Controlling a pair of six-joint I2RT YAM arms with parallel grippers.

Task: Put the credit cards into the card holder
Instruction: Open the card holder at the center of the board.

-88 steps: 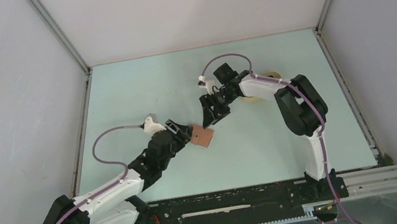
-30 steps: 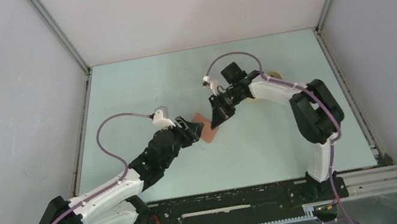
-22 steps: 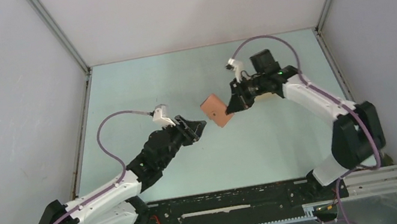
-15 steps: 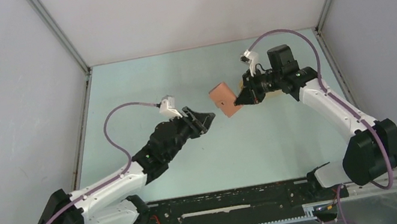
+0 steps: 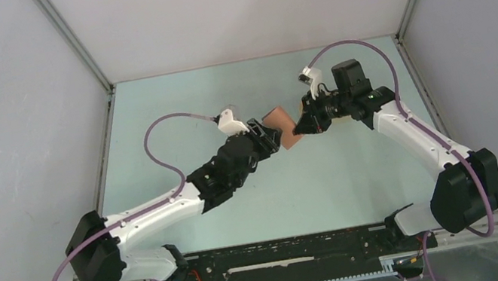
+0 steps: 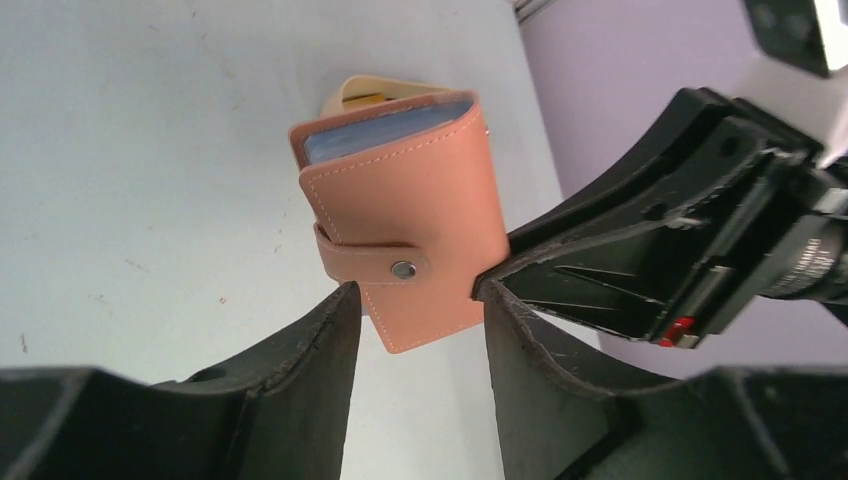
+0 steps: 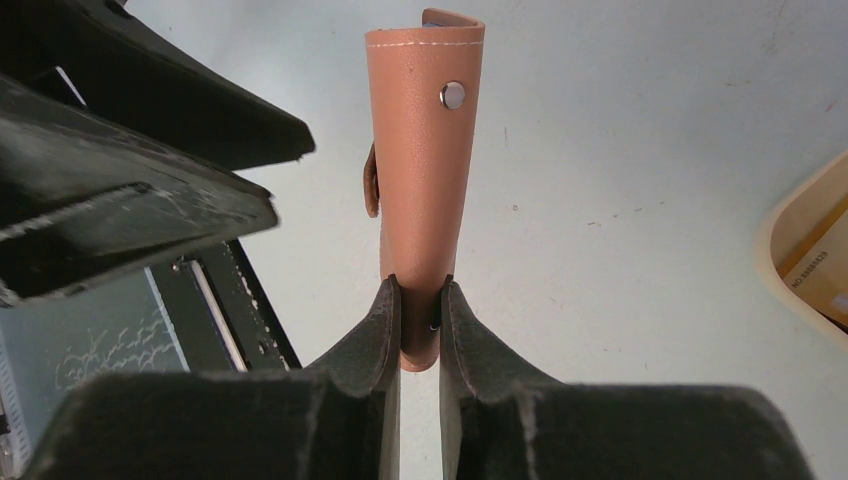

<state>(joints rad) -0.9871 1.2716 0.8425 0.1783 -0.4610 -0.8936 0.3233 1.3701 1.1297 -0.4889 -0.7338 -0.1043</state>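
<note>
I will move my right gripper back over the bare tabletop by the black bar next and let go of the card holder, because that place is back from the gripper.
The reddish-brown card holder hangs in the air above the middle of the table, its strap snapped shut. My right gripper is shut on its edge; in the right wrist view the holder stands up from between the fingers. In the left wrist view my open left gripper has its tips on either side of the lower corner of the holder, close to the right gripper's black fingers. An orange-yellow credit card lies in a beige tray at the right.
A corner of the beige tray peeps out behind the holder. The black base rail runs along the near edge. Grey walls and metal frame posts close in the table on three sides.
The right gripper lifted the card holder off the table and carried it back and to the right. The left arm reached after it, its jaws narrowing a little, up to the holder.
</note>
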